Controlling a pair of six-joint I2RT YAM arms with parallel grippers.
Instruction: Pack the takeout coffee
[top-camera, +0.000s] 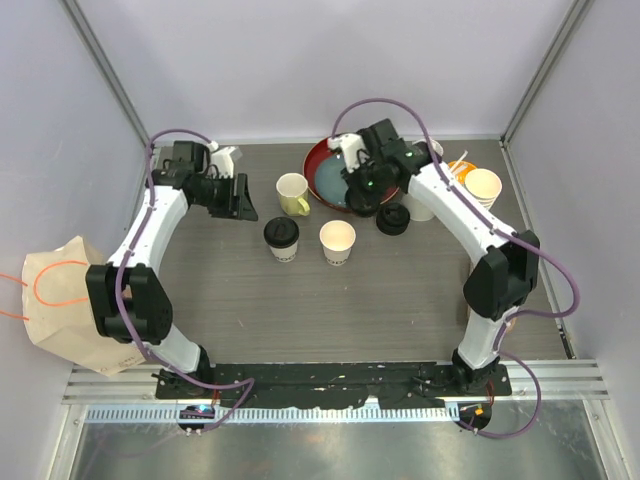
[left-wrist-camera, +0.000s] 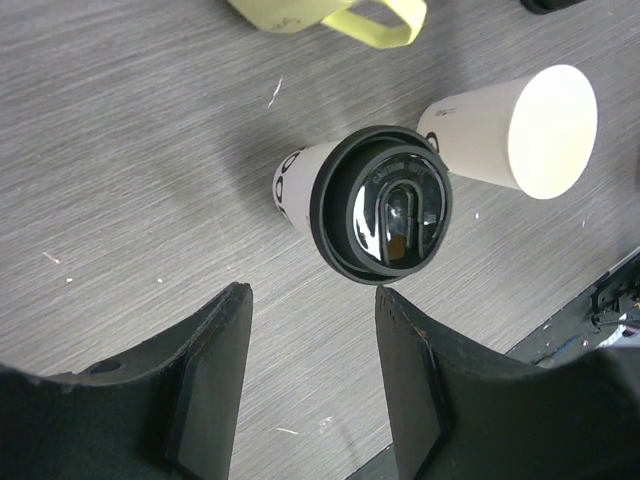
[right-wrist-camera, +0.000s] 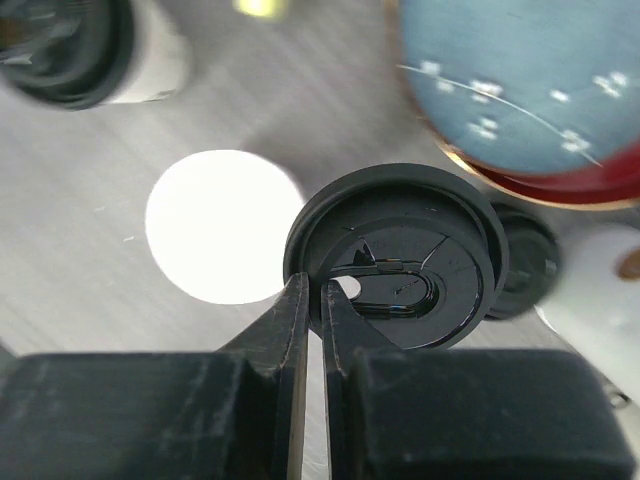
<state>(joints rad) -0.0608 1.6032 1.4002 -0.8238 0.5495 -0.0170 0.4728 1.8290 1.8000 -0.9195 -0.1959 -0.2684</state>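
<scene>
The loose lid goes to the left in the top view and down onto the uncovered cup's rim (top-camera: 338, 236) (right-wrist-camera: 225, 227) next. My right gripper releases it there, because that cup stands open.
One cream paper cup with a black lid (top-camera: 281, 238) (left-wrist-camera: 380, 205) (right-wrist-camera: 70, 50) stands mid-table. Right of it stands a second cream cup (top-camera: 337, 241) (left-wrist-camera: 510, 130) (right-wrist-camera: 222, 225), which has no lid on. My right gripper (top-camera: 365, 192) (right-wrist-camera: 314, 285) is shut on the rim of a loose black lid (right-wrist-camera: 400, 255), held in the air beside and above the uncovered cup. My left gripper (top-camera: 245, 198) (left-wrist-camera: 312, 295) is open and holds nothing. It sits left of the lidded cup, which lies just beyond its fingertips.
A pale yellow mug (top-camera: 293, 193) (left-wrist-camera: 330, 12) stands behind the cups. A red bowl with a blue plate (top-camera: 330, 172) (right-wrist-camera: 520, 80) sits at the back. Another black lid (top-camera: 392, 221) (right-wrist-camera: 528, 270) lies on the table. More paper cups (top-camera: 483, 186) stand at the right, and a paper bag (top-camera: 65, 300) sits at the left edge.
</scene>
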